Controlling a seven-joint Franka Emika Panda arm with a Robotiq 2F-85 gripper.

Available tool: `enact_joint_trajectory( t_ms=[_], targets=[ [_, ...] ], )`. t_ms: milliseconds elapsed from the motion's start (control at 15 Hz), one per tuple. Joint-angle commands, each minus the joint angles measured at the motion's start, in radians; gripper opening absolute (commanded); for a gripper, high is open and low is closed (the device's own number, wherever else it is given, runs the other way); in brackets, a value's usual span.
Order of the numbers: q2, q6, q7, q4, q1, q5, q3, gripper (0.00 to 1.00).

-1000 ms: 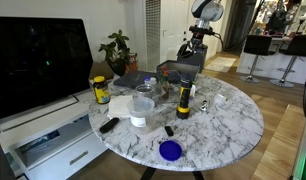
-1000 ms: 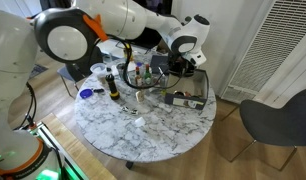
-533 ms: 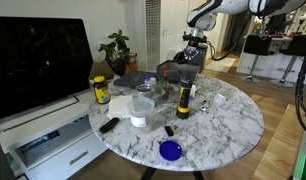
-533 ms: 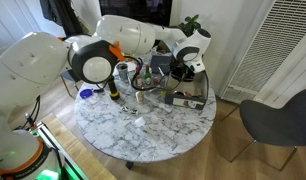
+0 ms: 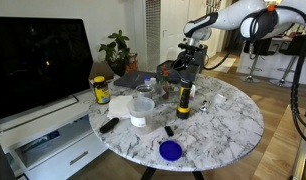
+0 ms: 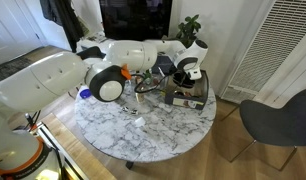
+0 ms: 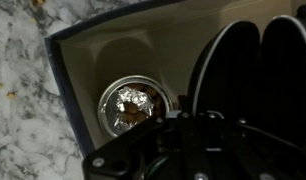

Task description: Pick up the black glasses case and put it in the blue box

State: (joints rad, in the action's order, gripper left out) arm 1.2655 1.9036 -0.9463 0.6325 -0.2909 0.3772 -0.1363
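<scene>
The black glasses case [image 7: 243, 70] already hangs within the sides of the box. I will therefore keep my gripper over the box's pale bottom next to the foil-lined cup and let go of the case.
The blue box [image 5: 169, 69] stands at the far side of the round marble table; it also shows in an exterior view [image 6: 190, 102]. My gripper [image 5: 190, 62] hangs just over the box and is seen from another side as well [image 6: 187, 76]. In the wrist view the box's dark blue wall [image 7: 73, 60] frames a pale floor. The black glasses case [image 7: 243, 70] fills the right of that view, right in front of my dark jaws [image 7: 208, 130]. The jaws appear shut on the case, which is over the inside of the box. A foil-lined cup [image 7: 133, 105] sits in the box beside it.
An upright yellow-and-black cylinder [image 5: 183, 102] stands in front of the box. A clear tub [image 5: 143, 105], a yellow jar [image 5: 100, 90], a flat black bar [image 5: 109, 125] and a round blue disc [image 5: 170, 150] lie on the table. A plant [image 5: 118, 48] stands behind.
The arm has come down from high above the table and moved onto the blue box. The things on the table have not moved.
</scene>
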Motion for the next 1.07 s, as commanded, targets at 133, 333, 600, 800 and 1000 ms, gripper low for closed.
enact_joint_trajectory(
  t_ms=[133, 333, 600, 800, 1000],
  targets=[
    [0.109, -0.035, -0.096, -0.141, -0.021, -0.055, 0.053, 0.01],
    [0.126, -0.056, -0.076, -0.172, -0.012, -0.091, 0.065, 0.01],
    [0.122, -0.101, -0.013, -0.224, -0.012, -0.157, 0.068, 0.45],
    [0.041, -0.099, 0.17, -0.172, -0.023, -0.193, 0.08, 0.68],
    [0.017, -0.077, 0.298, -0.191, -0.028, -0.264, 0.034, 0.89]
  ],
)
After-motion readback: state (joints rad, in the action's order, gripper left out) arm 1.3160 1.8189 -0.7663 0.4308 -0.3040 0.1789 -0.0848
